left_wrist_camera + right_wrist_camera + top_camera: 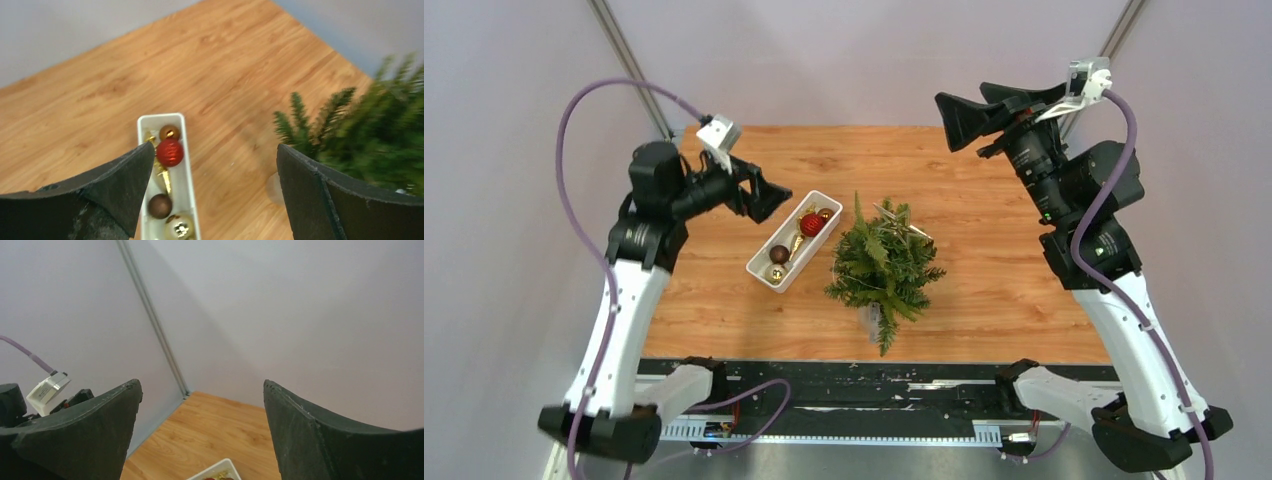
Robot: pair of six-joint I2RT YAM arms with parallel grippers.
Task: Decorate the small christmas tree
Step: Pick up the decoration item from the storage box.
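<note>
The red ball (pixel 812 223) (pixel 170 152) sits against the tray's long side, so I should turn my left gripper in line with the tray and lower it around the red ball.
The small christmas tree (pixel 884 265) stands mid-table, and something thin and silvery (pixel 904 225) shows in its upper branches. Left of it, a white tray (pixel 759 266) holds a red ball (pixel 812 223), a brown ball (pixel 779 254) and gold ornaments. My left gripper (pixel 772 190) hovers open just left of the tray's far end. In the left wrist view the left gripper (pixel 215 149) is empty, with the tray (pixel 188 170) and red ball (pixel 170 152) below it and the tree (pixel 370 135) at right. My right gripper (pixel 962 100) is raised high at the back right; in its own view the gripper (pixel 201 385) is open and empty.
The tree's clear base (pixel 274 187) rests on the wooden table (pixel 994 280). Grey walls with metal corner posts (pixel 155 325) close off the back. The left arm's camera (pixel 47 387) shows in the right wrist view, along with a corner of the tray (pixel 220 467).
</note>
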